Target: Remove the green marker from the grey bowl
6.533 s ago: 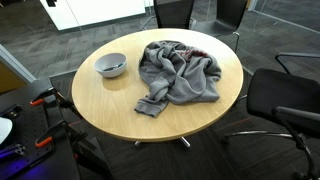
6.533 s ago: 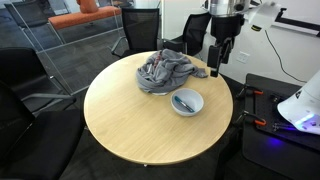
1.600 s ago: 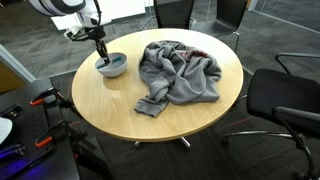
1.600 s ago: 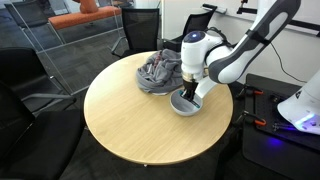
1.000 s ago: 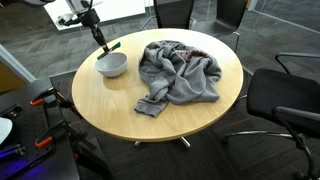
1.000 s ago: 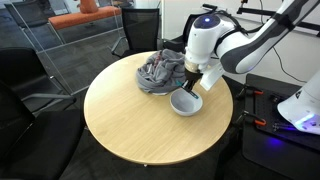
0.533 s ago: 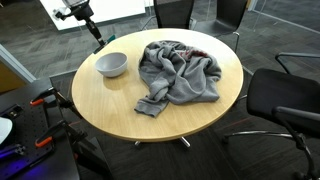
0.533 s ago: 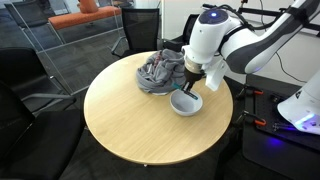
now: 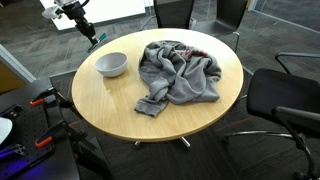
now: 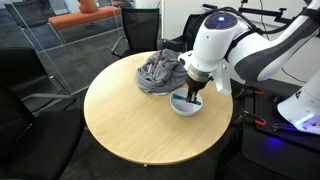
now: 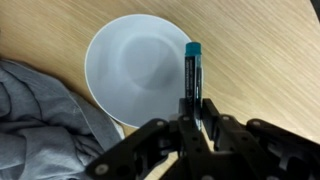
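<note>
My gripper is to go next toward the right in the wrist view and down to the bare wood beside the bowl, since the marker (image 9: 93, 40) still sticks out over the bowl's rim.
The grey bowl (image 11: 135, 62) stands empty on the round wooden table (image 9: 100, 105), beside the crumpled grey cloth (image 9: 180, 72). My gripper (image 11: 193, 115) is shut on the green marker (image 11: 192, 72), a dark barrel with a teal-green cap pointing away from the fingers. In the wrist view the marker hangs over the bowl's right rim, well above it. In an exterior view the gripper (image 9: 87, 31) holds the marker (image 9: 93, 40) high, above and behind the bowl (image 9: 111, 65). In an exterior view the gripper (image 10: 192, 92) overlaps the bowl (image 10: 175, 104).
The grey cloth (image 10: 160, 72) covers the table's far part next to the bowl. Black office chairs (image 9: 285, 100) ring the table. Equipment with red clamps (image 9: 40, 100) stands off the table edge. Bare wood (image 10: 130, 125) lies on the near side.
The gripper has risen from inside the bowl with the marker in it, moving up and away from the bowl. The bowl is now empty and has not shifted.
</note>
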Robot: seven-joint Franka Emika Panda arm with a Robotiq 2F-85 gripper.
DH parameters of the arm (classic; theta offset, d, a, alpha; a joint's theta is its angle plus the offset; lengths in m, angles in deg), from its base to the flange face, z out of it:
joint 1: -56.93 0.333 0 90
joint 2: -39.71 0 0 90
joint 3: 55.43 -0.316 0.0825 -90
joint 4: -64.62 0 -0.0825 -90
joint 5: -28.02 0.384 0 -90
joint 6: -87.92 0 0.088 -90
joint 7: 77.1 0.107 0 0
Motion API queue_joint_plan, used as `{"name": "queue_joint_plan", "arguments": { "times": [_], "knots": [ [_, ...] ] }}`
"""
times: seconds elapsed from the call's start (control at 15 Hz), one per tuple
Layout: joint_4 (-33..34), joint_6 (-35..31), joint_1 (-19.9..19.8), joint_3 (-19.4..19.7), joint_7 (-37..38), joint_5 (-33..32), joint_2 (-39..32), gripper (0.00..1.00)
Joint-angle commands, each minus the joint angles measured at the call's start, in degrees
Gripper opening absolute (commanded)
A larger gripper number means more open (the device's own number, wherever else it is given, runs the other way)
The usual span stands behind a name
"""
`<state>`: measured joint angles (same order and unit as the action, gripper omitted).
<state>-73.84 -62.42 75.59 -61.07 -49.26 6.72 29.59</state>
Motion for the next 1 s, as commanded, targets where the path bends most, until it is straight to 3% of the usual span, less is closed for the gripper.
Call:
{"name": "queue_joint_plan", "arguments": {
  "times": [0.0,0.47,0.87,0.93],
  "knots": [
    [-1.24,0.46,-1.09,-2.37,-8.26,2.27,1.41,0.04],
    [0.62,1.17,-1.05,-5.11,-18.8,6.14,-2.23,0.04],
    [1.92,1.11,0.01,-5.79,-18.87,6.39,-6.98,0.04],
    [0.33,0.17,0.15,-5.05,-17.68,5.15,-5.38,0.17]
  ]
}}
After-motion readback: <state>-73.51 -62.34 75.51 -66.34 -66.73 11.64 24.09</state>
